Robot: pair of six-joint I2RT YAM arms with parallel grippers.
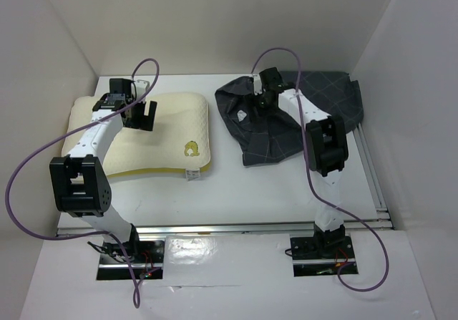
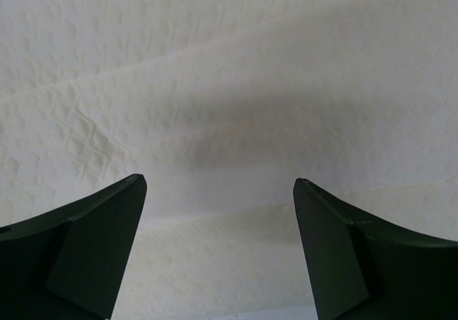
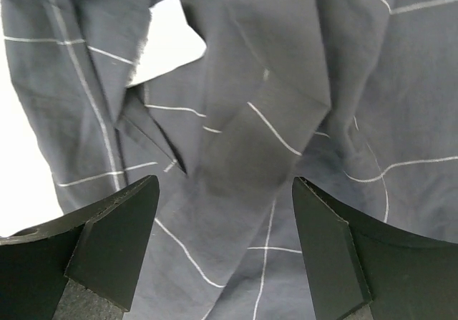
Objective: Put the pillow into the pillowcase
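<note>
The fold's tip stands just outward of the right gripper's open fingers, so next the right gripper will ease outward over the pillowcase until they are on both sides of the pillowcase fold's raised tip [image 3: 309, 112], then close.
The cream-yellow pillow [image 1: 168, 130] lies flat on the left of the white table, its yellow animal emblem [image 1: 191, 148] and small white tag [image 1: 192, 175] near its front right corner. My left gripper [image 1: 140, 115] is open just above the pillow's back left part. In the left wrist view the pillow's quilted cloth [image 2: 229, 84] fills the frame between the spread fingers [image 2: 107, 227]. The dark grey gridded pillowcase [image 1: 268, 144] lies crumpled at the back right. My right gripper [image 1: 263, 99] is open over its left folds [image 3: 243, 119], holding nothing.
White enclosure walls stand close on the left, back and right. A metal rail [image 1: 229, 227] runs along the table's front edge. Purple cables [image 1: 28, 162] loop beside each arm. The pillowcase's far right corner [image 1: 351, 91] reaches the right wall.
</note>
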